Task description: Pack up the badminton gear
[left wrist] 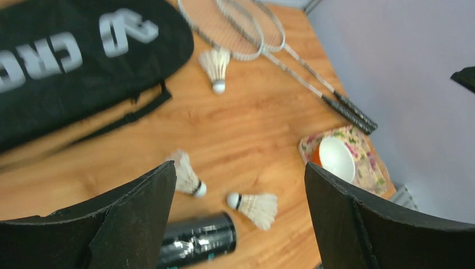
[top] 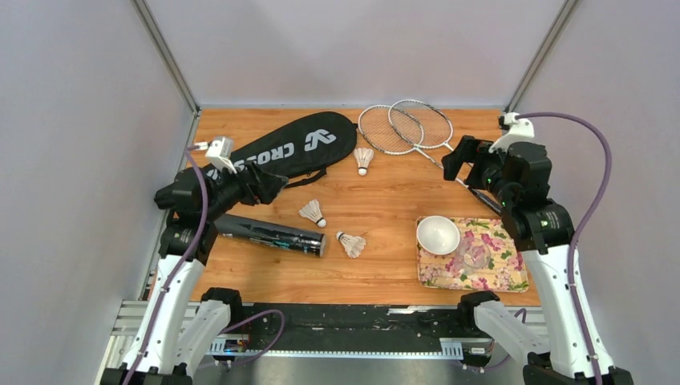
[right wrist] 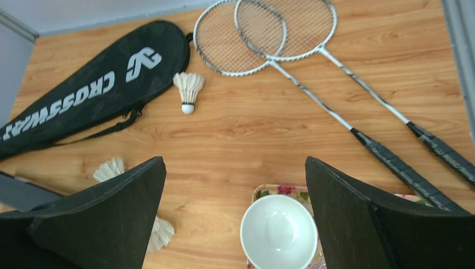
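Next, my right gripper moves back and down past the bowl, turning onto the tube's rim by the shuttlecocks, because that tube end points toward this arm.
The black CROSSWAY racket bag lies flat at the back left. Two silver rackets rest crossed at the back right, handles toward my right arm. Three white shuttlecocks lie loose: one by the bag, two mid-table. The dark tube lies on its side at front left. My left gripper hovers open above the tube and the two near shuttlecocks. My right gripper hangs open over the table, holding nothing.
A flower-patterned tray sits at the front right with a small white bowl on its left end, just below my right gripper. Grey walls close in the table on the left, back and right.
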